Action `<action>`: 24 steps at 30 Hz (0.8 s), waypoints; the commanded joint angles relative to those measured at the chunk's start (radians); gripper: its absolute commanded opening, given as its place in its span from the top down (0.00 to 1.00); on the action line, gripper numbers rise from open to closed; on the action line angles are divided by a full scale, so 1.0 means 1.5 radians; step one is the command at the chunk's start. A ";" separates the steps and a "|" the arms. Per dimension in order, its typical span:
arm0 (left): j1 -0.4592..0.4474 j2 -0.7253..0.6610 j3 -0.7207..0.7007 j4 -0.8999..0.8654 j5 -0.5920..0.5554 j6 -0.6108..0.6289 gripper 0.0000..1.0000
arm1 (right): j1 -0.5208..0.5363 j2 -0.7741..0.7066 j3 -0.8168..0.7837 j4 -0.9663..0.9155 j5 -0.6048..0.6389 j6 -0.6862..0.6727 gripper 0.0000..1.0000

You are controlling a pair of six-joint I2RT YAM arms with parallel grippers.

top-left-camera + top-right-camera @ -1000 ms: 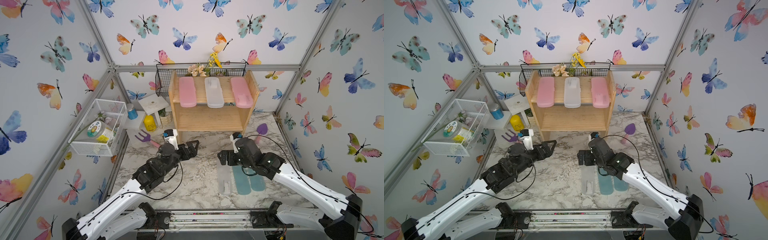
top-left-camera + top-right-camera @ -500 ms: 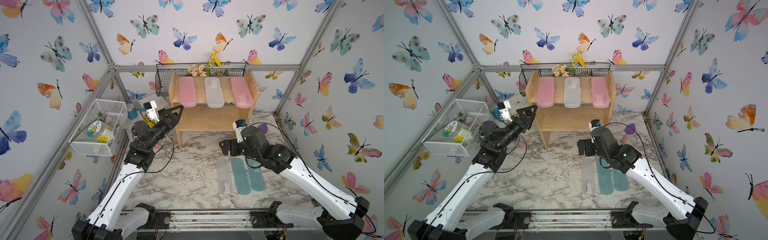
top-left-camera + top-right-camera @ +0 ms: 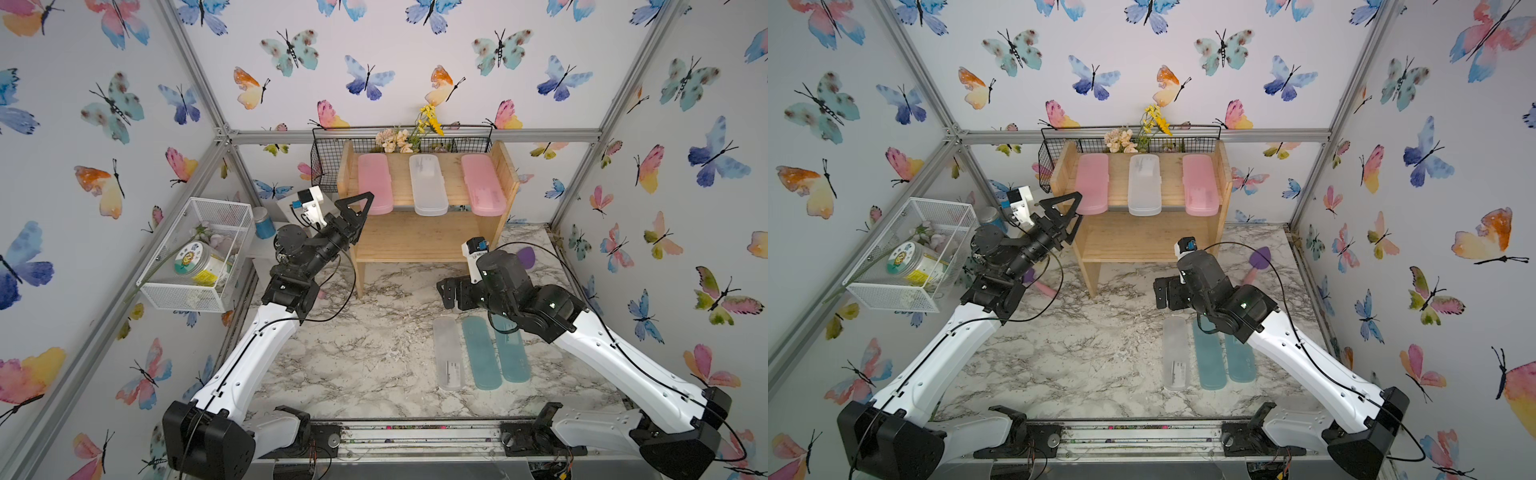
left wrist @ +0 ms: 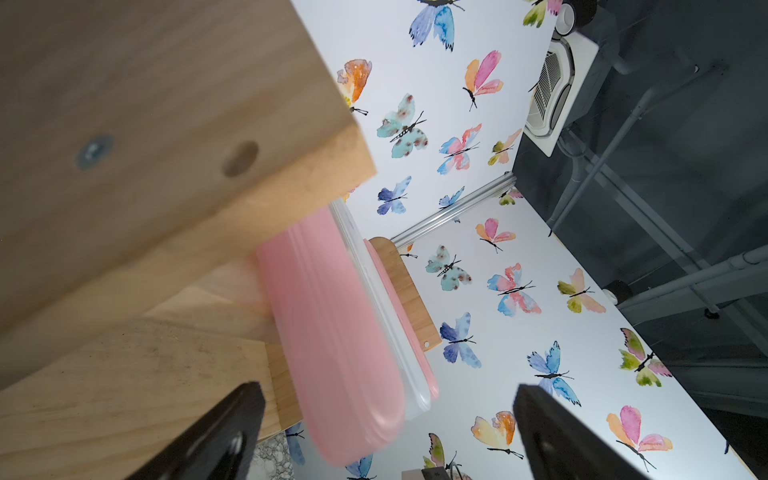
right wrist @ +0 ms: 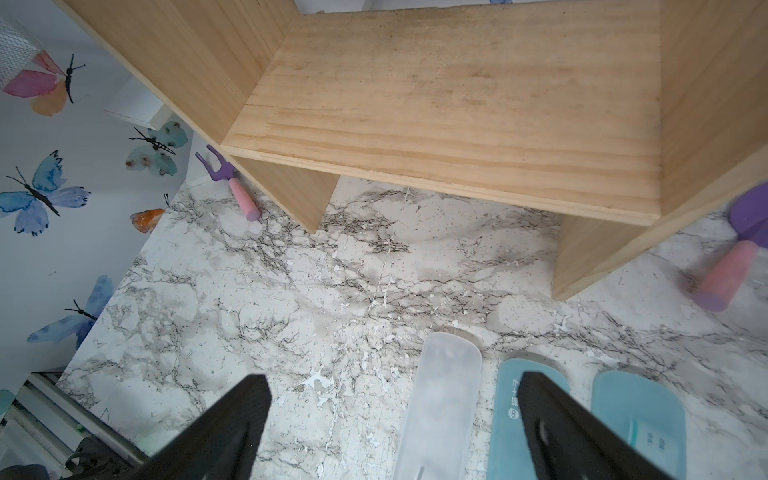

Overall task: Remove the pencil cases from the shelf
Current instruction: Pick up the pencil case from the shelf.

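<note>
The near end of the closest pink case (image 3: 381, 205) sticks out past the front edge of the shelf's top level, so my left gripper should next move gently toward it and close around it.
The pine shelf (image 3: 415, 237) stands at the back. Its top tier holds three pencil cases side by side: a pink one (image 3: 375, 183), a frosted white one (image 3: 428, 185) and another pink one (image 3: 483, 185). My left gripper (image 3: 360, 210) is open at the near end of the left pink case (image 4: 332, 340), which shows just ahead of the jaws without touching them. On the marble table lie a frosted white case (image 3: 448, 353) and two teal cases (image 3: 481, 353) (image 3: 513, 353). My right gripper (image 3: 451, 295) hovers open and empty above their far ends (image 5: 440, 407).
A white wire mesh basket (image 3: 199, 249) with a jar hangs on the left wall. A black wire basket (image 3: 328, 158) with flowers sits behind the shelf. A toy fork (image 5: 232, 183) lies by the shelf's left leg and a purple trowel (image 3: 527, 253) by its right.
My left arm rose from the table and swung to the shelf's left front, reaching the top tier. My right arm drew back slightly and uncovered the cases on the table.
</note>
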State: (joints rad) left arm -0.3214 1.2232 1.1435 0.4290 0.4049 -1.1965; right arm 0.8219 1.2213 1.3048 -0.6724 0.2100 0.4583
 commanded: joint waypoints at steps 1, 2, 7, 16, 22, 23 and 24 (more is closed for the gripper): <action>0.004 0.010 0.020 0.028 0.007 -0.008 0.04 | 0.001 0.015 0.018 -0.002 0.011 -0.015 0.01; 0.004 0.013 0.025 0.022 0.007 -0.008 0.06 | 0.001 0.018 0.018 0.000 0.009 -0.016 0.01; 0.004 0.025 0.044 -0.011 0.006 -0.001 0.20 | 0.001 0.024 0.017 0.011 0.003 -0.016 0.01; 0.004 0.042 0.065 -0.052 0.005 0.010 0.53 | 0.001 0.032 0.022 0.009 -0.001 -0.013 0.01; 0.004 0.040 0.070 -0.077 -0.003 0.017 0.69 | 0.002 0.028 0.022 0.005 -0.001 -0.014 0.01; 0.004 0.039 0.068 -0.078 -0.004 0.017 0.74 | 0.001 0.026 0.022 0.005 0.001 -0.013 0.01; 0.004 0.037 0.066 -0.077 -0.005 0.017 0.78 | 0.001 0.025 0.022 0.003 0.001 -0.014 0.01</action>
State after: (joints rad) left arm -0.3218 1.2842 1.2285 0.3305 0.4057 -1.1896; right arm 0.8219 1.2610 1.3048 -0.6651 0.2092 0.4473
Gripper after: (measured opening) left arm 0.258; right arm 0.991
